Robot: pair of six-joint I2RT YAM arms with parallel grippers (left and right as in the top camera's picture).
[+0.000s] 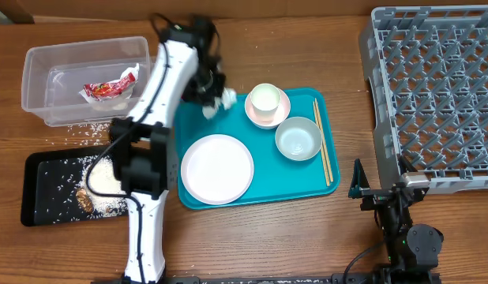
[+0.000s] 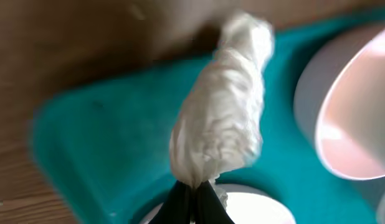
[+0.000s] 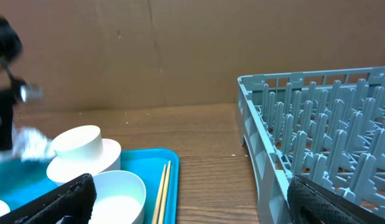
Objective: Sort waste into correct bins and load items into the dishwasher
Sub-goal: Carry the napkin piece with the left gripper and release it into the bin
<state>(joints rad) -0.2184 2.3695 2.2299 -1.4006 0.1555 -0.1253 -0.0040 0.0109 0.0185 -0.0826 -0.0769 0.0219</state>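
Next, my left gripper lifts the crumpled white napkin off the tray and carries it over the clear tub, which already holds the red wrapper.
My left gripper (image 1: 212, 96) is shut on the crumpled white napkin (image 2: 223, 106), holding it just above the far left corner of the teal tray (image 1: 303, 177); the napkin also shows overhead (image 1: 222, 101). On the tray sit a white plate (image 1: 217, 169), a cup (image 1: 264, 99) on a pinkish saucer (image 1: 268, 118), a pale bowl (image 1: 298, 138) and chopsticks (image 1: 322, 142). The red wrapper (image 1: 110, 87) lies in the clear tub (image 1: 39, 71). Rice and a brown scrap (image 1: 86, 199) lie in the black tray (image 1: 39, 213). My right gripper (image 3: 189, 199) is open and empty near the table's front, between tray and grey rack (image 1: 433, 95).
Loose rice grains (image 1: 82, 130) lie scattered on the wooden table between the tub and the black tray. The left arm's white body (image 1: 145, 197) stretches over the black tray's right part. The rack's wall (image 3: 267, 155) stands close on the right gripper's right.
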